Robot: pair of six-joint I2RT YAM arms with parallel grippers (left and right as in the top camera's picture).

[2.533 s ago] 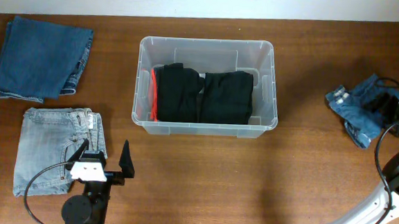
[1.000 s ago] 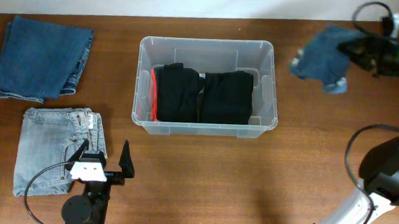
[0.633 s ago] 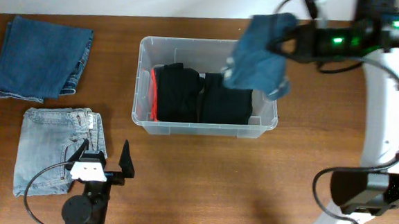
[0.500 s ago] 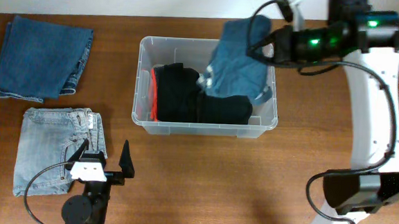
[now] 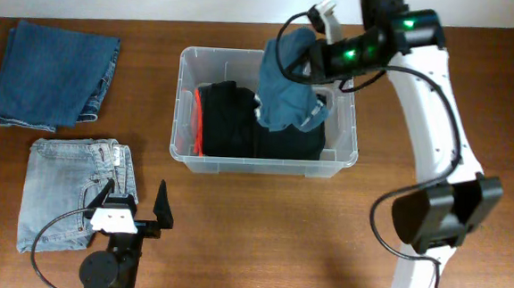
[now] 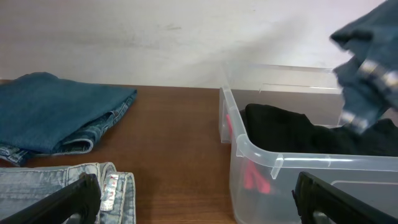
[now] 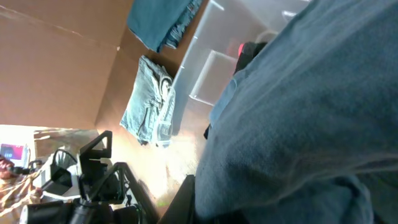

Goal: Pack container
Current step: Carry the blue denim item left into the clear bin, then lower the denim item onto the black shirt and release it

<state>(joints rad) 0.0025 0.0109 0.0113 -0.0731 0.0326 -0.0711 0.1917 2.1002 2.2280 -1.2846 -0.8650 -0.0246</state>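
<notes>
My right gripper carries the denim garment down onto the bin's black clothes next, then releases it.
The container (image 5: 186,113) is a clear plastic bin at the table's middle, with black folded clothes (image 5: 227,120) and a red piece (image 5: 197,122) inside. My right gripper (image 5: 311,62) is shut on a blue denim garment (image 5: 282,96), which hangs over the bin's right half. In the right wrist view the denim garment (image 7: 298,124) fills most of the picture and hides the jaws except one of the dark fingers (image 7: 185,199). My left gripper (image 5: 134,201) stands open near the front left, with nothing in it. From the left wrist, the container (image 6: 261,152) is at the right and the denim garment (image 6: 367,68) dangles above it.
Folded dark blue jeans (image 5: 56,74) lie at the far left. Folded light blue jeans (image 5: 71,191) lie at the front left, partly under my left gripper. The right arm (image 5: 429,110) arches from the front right over to the bin.
My right arm has swung the denim garment from the table's far right leftwards until it hangs over the container. The left arm has not moved.
</notes>
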